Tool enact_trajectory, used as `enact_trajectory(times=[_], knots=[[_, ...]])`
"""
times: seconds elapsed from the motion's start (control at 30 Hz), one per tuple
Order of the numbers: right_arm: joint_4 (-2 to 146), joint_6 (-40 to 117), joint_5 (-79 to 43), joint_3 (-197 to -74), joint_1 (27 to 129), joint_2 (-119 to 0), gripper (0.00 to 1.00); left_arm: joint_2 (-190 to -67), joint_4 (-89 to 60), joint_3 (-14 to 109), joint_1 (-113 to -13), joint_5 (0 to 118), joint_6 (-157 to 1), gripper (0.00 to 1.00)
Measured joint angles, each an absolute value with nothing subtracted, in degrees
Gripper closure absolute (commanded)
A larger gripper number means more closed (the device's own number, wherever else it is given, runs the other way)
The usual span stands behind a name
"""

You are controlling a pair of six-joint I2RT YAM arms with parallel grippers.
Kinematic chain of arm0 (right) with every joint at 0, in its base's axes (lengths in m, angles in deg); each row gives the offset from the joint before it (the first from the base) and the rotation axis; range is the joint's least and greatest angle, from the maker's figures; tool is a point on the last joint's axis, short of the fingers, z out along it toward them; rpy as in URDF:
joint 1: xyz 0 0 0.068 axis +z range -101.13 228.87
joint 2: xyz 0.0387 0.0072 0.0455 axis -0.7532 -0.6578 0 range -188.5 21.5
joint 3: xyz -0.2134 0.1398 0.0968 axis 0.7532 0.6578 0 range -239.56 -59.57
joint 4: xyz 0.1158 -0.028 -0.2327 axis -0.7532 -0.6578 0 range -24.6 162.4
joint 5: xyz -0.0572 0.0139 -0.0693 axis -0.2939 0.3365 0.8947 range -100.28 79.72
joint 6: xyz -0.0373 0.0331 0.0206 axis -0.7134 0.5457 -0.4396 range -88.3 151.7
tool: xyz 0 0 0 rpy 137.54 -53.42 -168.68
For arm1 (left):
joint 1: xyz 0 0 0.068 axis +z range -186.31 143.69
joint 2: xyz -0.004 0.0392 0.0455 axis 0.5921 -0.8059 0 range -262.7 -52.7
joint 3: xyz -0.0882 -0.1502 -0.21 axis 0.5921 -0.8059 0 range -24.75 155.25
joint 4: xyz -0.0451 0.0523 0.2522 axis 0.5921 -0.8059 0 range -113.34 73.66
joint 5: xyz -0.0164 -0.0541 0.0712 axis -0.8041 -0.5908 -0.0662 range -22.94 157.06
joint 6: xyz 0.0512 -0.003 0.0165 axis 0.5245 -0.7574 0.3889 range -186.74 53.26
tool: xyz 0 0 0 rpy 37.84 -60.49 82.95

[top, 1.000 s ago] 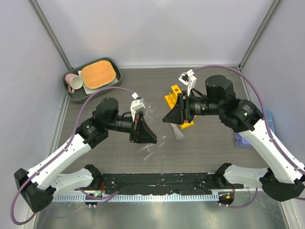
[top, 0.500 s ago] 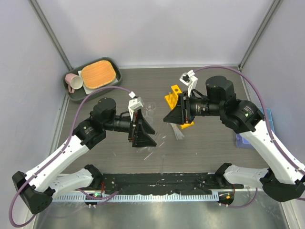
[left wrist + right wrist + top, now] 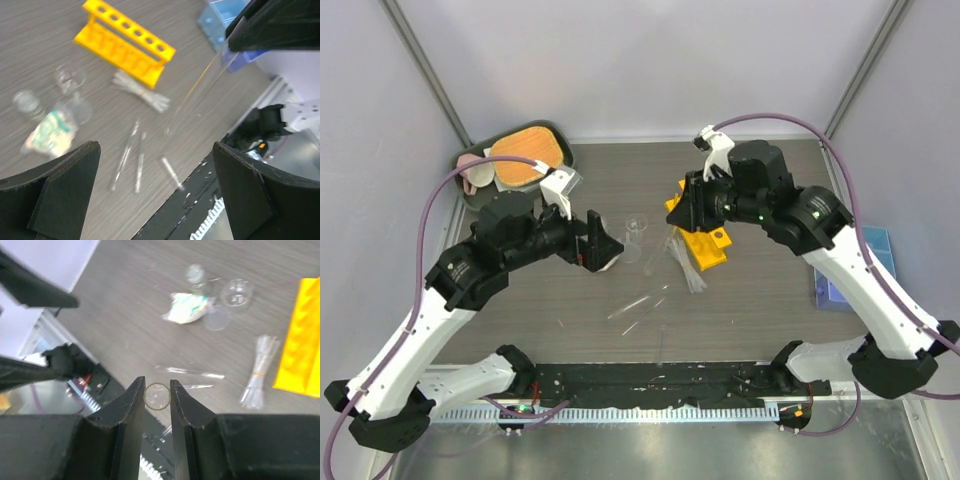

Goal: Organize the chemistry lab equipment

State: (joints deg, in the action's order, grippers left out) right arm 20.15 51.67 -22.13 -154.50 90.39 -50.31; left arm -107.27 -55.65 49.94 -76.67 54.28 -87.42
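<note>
My right gripper swings outward next, turns the slanting tube upright and lowers it into the hole, since the rack's far end (image 3: 682, 184) lies outward and below.
My right gripper (image 3: 157, 396) is shut on a thin clear tube (image 3: 157, 400), whose round end shows between the fingers. Seen from above, this gripper (image 3: 678, 212) hangs by the left end of the yellow-orange rack (image 3: 705, 247), with the tube (image 3: 672, 248) slanting down from it. My left gripper (image 3: 603, 245) stands wide open and empty, left of a small clear beaker (image 3: 635, 228). Its wrist view shows the rack (image 3: 125, 42), the pipette bundle (image 3: 142, 94), two beakers (image 3: 70, 77) and loose tubes (image 3: 125, 155) on the table. The blue tray (image 3: 855, 275) lies at the right edge.
A grey tray (image 3: 480, 195) with an orange pad and a pink mug sits at the back left. A crumpled white-green wrapper (image 3: 187, 307) lies beside the beakers. The black base rail (image 3: 650, 385) runs along the near edge, just past the loose tubes.
My left gripper has opened wide and drawn back to the left, away from the right one. The right arm has swung up over the rack's left end, keeping the tube.
</note>
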Motion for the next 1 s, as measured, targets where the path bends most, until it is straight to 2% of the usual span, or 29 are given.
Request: enact_trajectory(times=[0.3,0.63,0.87,1.0], knots=[[19.7,49.6,-2.8,-162.6,86.8,-64.1,0.83,-102.4,-62.5,44.5,-76.7,65.8,-89.1,0.0],[21.5,48.5,1.1,-175.3,73.3,-78.2,0.83,-97.1,-64.4,40.4,-76.7,67.4,-89.4,0.0],[22.4,47.1,4.1,-184.3,72.8,-87.1,0.84,-96.6,-64.6,38.5,-76.7,67.7,-90.6,0.0],[22.7,46.5,4.4,-185.3,72.8,-90.5,0.84,-96.2,-64.9,38.1,-76.7,69.6,-91.5,0.0]])
